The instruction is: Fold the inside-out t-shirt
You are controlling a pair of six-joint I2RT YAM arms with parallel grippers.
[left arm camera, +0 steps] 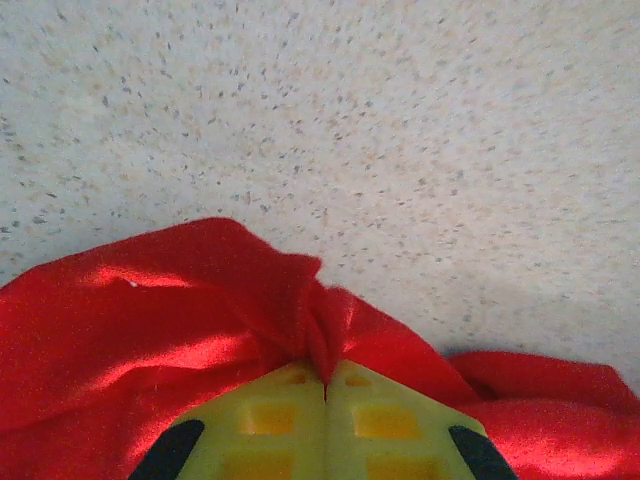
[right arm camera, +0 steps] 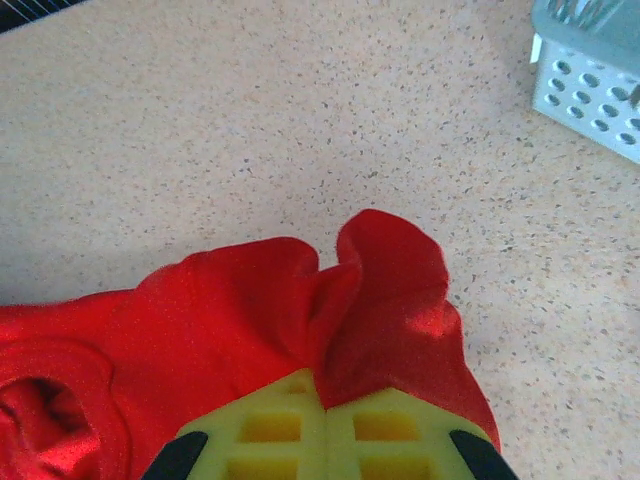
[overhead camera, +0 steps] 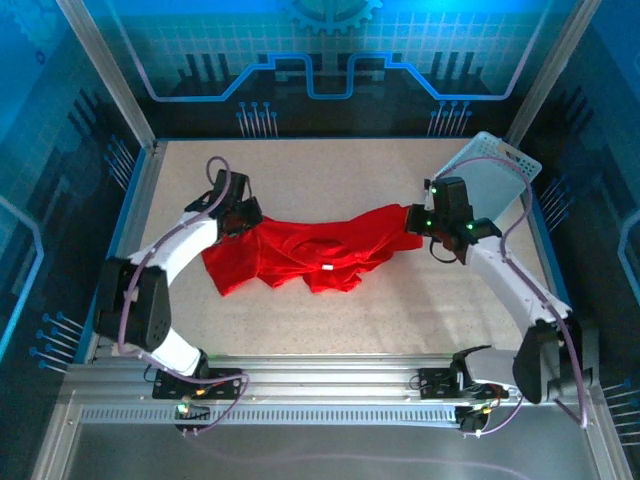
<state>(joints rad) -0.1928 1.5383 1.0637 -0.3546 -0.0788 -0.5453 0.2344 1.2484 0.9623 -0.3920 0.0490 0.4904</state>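
Observation:
The robot's left gripper will go up, then move outward and down onto the bare tabletop behind the shirt [left arm camera: 335,235] and let go of its end, because the shirt [left arm camera: 200,320] lies rumpled between both arms.
The inside-out t-shirt [overhead camera: 300,252] is bright red and hangs rumpled over the middle of the table, stretched between both arms, a small white tag showing on it. My left gripper [overhead camera: 243,214] is shut on the shirt's left end; in the left wrist view a pinched fold of the shirt [left arm camera: 200,320] rises from between the yellow-green fingers [left arm camera: 270,415] of the gripper [left arm camera: 326,385]. My right gripper [overhead camera: 418,220] is shut on the shirt's right end, where red cloth [right arm camera: 250,310] bunches above the closed fingers [right arm camera: 385,425] of the gripper [right arm camera: 325,400].
A light blue mesh basket [overhead camera: 492,170] lies tipped at the table's back right corner, close behind the right arm; its corner [right arm camera: 590,70] is in the right wrist view. Bare speckled tabletop [overhead camera: 330,170] lies behind the shirt, and more of it in front.

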